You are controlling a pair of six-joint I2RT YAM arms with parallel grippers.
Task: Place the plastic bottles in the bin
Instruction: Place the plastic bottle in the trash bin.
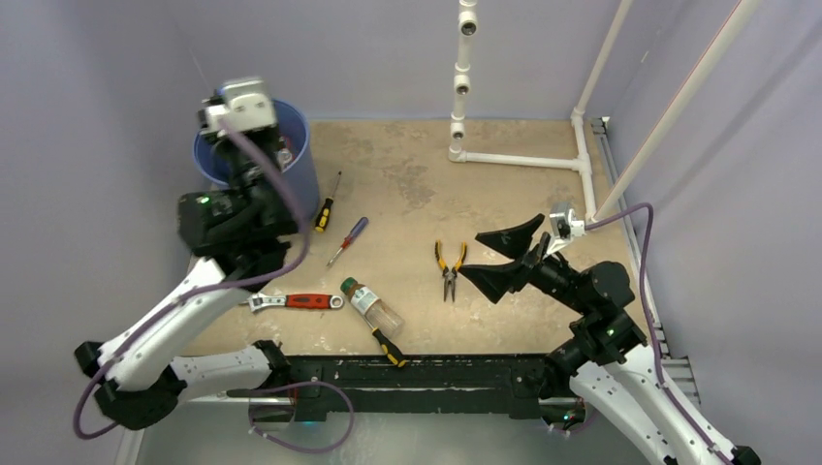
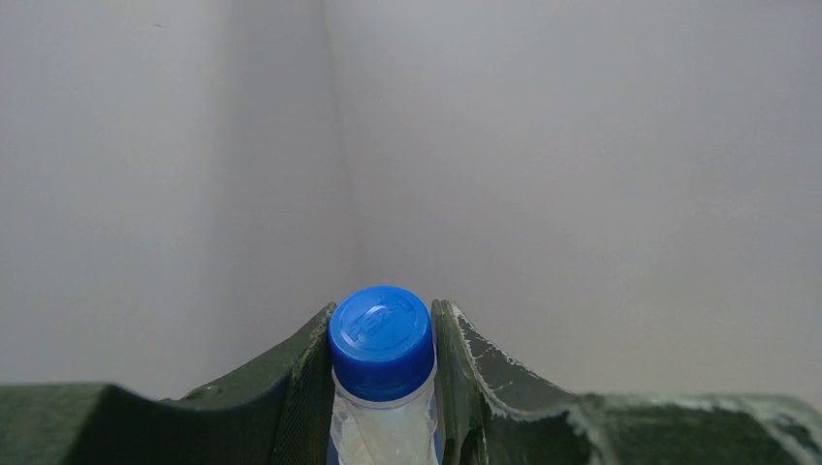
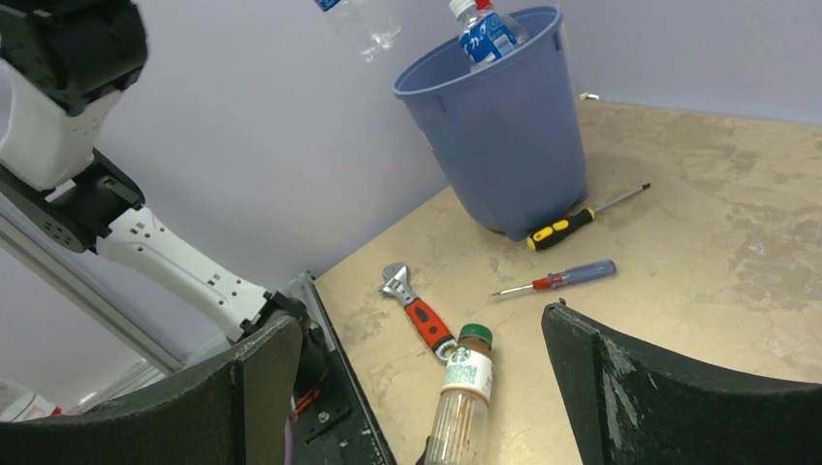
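Observation:
The left gripper will next move down and to the left in the top view and let go over the bin's opening (image 1: 213, 163), because the clear bottle is hanging high above the bin (image 1: 302, 170).
The blue bin (image 1: 302, 170) stands at the table's far left; it also shows in the right wrist view (image 3: 499, 136) with a blue-labelled bottle (image 3: 482, 31) standing inside. My left gripper (image 2: 383, 315) is shut on the neck of a clear bottle with a blue cap (image 2: 380, 339). In the top view it (image 1: 254, 153) is above the bin's mouth. The held bottle's body (image 3: 361, 21) hangs above the bin's left rim. A clear bottle with a green cap (image 1: 371, 305) lies near the front edge, also in the right wrist view (image 3: 463, 392). My right gripper (image 1: 494, 257) is open and empty, to its right.
On the table lie a yellow-handled screwdriver (image 1: 327, 205), a blue-handled screwdriver (image 1: 347, 239), yellow pliers (image 1: 449, 266), a red-handled wrench (image 1: 296, 301) and a yellow-black tool (image 1: 390, 347) under the green-capped bottle. A white pipe frame (image 1: 519, 160) stands at the back right.

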